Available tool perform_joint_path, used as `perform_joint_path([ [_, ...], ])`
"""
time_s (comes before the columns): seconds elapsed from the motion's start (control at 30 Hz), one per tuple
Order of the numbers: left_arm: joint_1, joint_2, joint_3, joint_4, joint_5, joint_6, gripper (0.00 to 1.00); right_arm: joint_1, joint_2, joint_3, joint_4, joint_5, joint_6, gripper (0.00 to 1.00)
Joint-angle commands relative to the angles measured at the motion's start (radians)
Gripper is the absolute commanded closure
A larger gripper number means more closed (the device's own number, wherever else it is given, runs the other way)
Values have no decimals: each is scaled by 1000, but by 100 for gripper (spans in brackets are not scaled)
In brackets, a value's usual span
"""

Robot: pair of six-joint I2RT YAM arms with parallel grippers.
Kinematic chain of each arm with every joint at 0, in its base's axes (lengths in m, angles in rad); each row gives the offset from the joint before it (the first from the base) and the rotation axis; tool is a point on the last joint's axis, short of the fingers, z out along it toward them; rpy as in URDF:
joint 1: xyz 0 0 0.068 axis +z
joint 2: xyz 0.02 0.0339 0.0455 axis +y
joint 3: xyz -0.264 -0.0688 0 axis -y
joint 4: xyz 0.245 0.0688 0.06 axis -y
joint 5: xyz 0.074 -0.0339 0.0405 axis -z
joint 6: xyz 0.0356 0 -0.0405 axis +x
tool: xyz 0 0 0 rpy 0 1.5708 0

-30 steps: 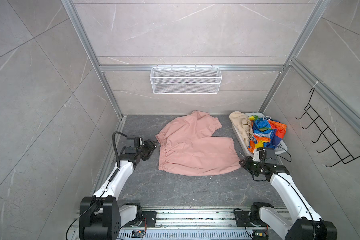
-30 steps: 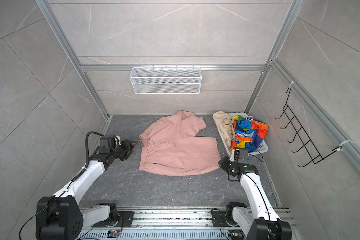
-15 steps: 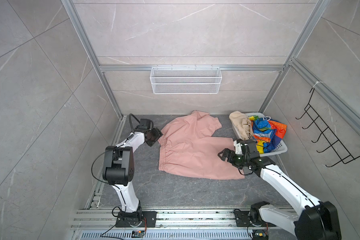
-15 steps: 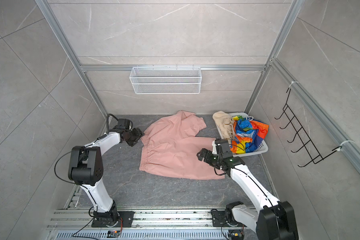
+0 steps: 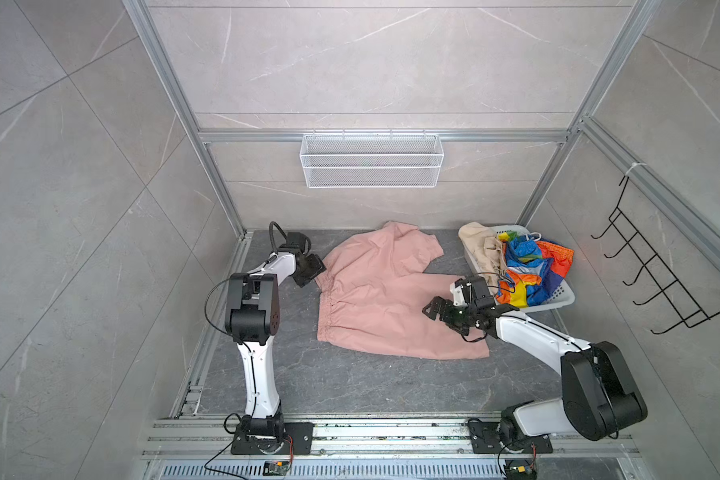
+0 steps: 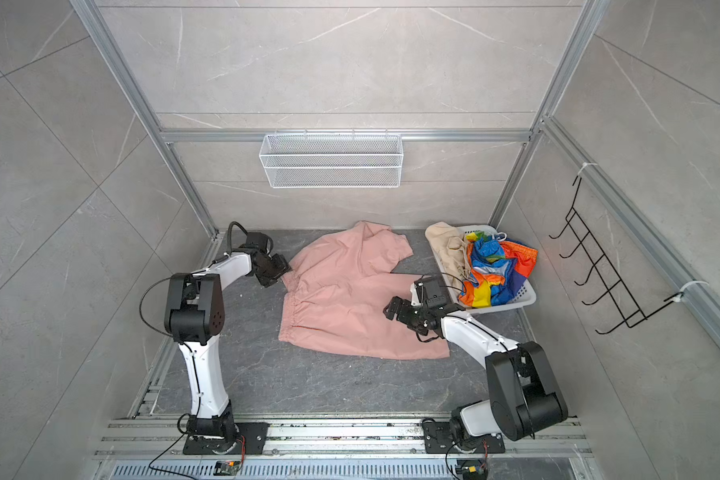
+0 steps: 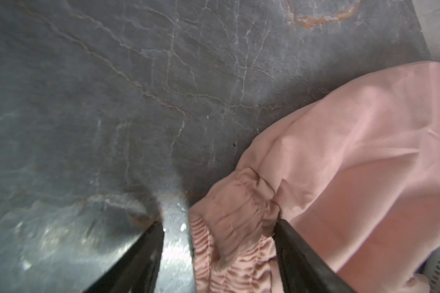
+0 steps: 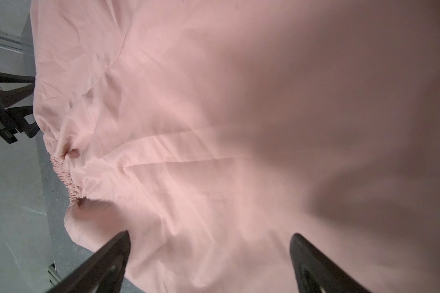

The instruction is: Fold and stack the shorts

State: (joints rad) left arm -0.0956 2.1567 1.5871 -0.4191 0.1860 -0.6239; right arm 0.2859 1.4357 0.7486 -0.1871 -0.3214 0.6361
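My left gripper stays low at the shorts' edge next and closes its fingers on the waistband's far corner [image 5: 323, 281] [image 7: 237, 231], since the gathered fabric already lies between them.
The salmon-pink shorts [image 5: 383, 299] [image 6: 346, 299] lie spread out on the dark grey table, waistband to the left. My left gripper [image 5: 313, 272] [image 6: 278, 270] is open at the waistband's far corner. The left wrist view shows the gathered waistband [image 7: 229, 228] between its fingers [image 7: 150, 243], which are not pinched on it. My right gripper [image 5: 437, 316] [image 6: 398, 313] hangs open just over the right leg of the pink shorts [image 8: 214, 126], holding nothing. The beige shorts [image 5: 481, 249] and the rainbow-striped shorts [image 5: 524, 270] are crumpled in the white basket [image 5: 558, 301].
The basket [image 6: 516, 301] stands at the table's right edge, close beside my right wrist. A white wire shelf [image 5: 371, 160] hangs on the back wall and a black hook rack [image 5: 657, 282] on the right wall. My left arm's elbow [image 5: 252, 307] stands tall at the left edge.
Over the last second both grippers moved only a short way, from close beside the pink shorts. The left went to the far waistband corner, the right over the leg, and the right gripper opened wide.
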Motion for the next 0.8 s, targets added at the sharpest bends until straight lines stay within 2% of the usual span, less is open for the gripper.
perform_joint_path([
  [0.0, 2, 35, 54, 21, 17, 53, 44, 5, 22, -42, 44, -5, 2, 1],
  [0.1, 2, 53, 59, 38, 5, 52, 64, 6, 22, -72, 61, -6, 12, 1],
  [0.17, 2, 53, 65, 48, -11, 59, 82, 4, 16, -90, 57, 1, 14, 1],
  [0.27, 10, 43, 114, 17, -52, 108, 100, 5, -3, -128, 40, 18, 20, 1],
  [0.47, 16, 4, 222, -83, -155, 244, 100, 10, -114, -276, 29, 24, 71, 1],
  [0.6, 16, -34, 195, -95, -188, 249, 100, 44, -286, -354, -46, 25, 136, 1],
  [0.7, 19, -62, 132, -67, -226, 232, 100, 59, -445, -258, -216, 67, 124, 1],
  [0.77, 22, -69, 103, -53, -230, 228, 100, 59, -463, -125, -302, 130, 81, 1],
])
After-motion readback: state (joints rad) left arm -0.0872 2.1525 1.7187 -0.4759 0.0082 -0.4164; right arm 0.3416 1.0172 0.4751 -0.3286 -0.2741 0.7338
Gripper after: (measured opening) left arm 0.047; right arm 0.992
